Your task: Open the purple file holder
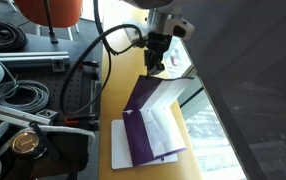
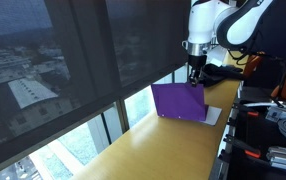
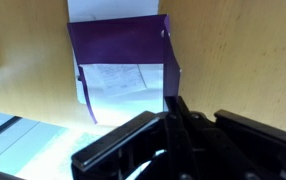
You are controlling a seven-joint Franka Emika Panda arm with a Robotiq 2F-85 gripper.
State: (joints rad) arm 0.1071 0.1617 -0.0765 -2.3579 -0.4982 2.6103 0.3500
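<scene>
The cover's edge will go down toward the bare tabletop below my gripper, to the gripper's right in the wrist view and away from the white sheets, and my gripper will let go of it.
The purple file holder point(image 1: 148, 122) lies on the wooden table with its top cover lifted, showing white inner sheets point(image 1: 161, 128). In an exterior view the raised purple cover point(image 2: 178, 101) stands almost upright. My gripper point(image 1: 155, 66) is shut on the cover's top edge and holds it up. It also shows in an exterior view point(image 2: 195, 80). In the wrist view the purple cover point(image 3: 118, 42) and the white sheets point(image 3: 118, 85) lie beyond my dark fingers point(image 3: 171, 105), which pinch the cover's thin edge.
A white flat board point(image 1: 121, 142) lies under the folder. The wooden table point(image 1: 123, 85) runs along a window point(image 2: 73, 60). Cables and a metal frame point(image 1: 33, 80) crowd the side away from the window. A dark object point(image 2: 221, 72) sits behind the folder.
</scene>
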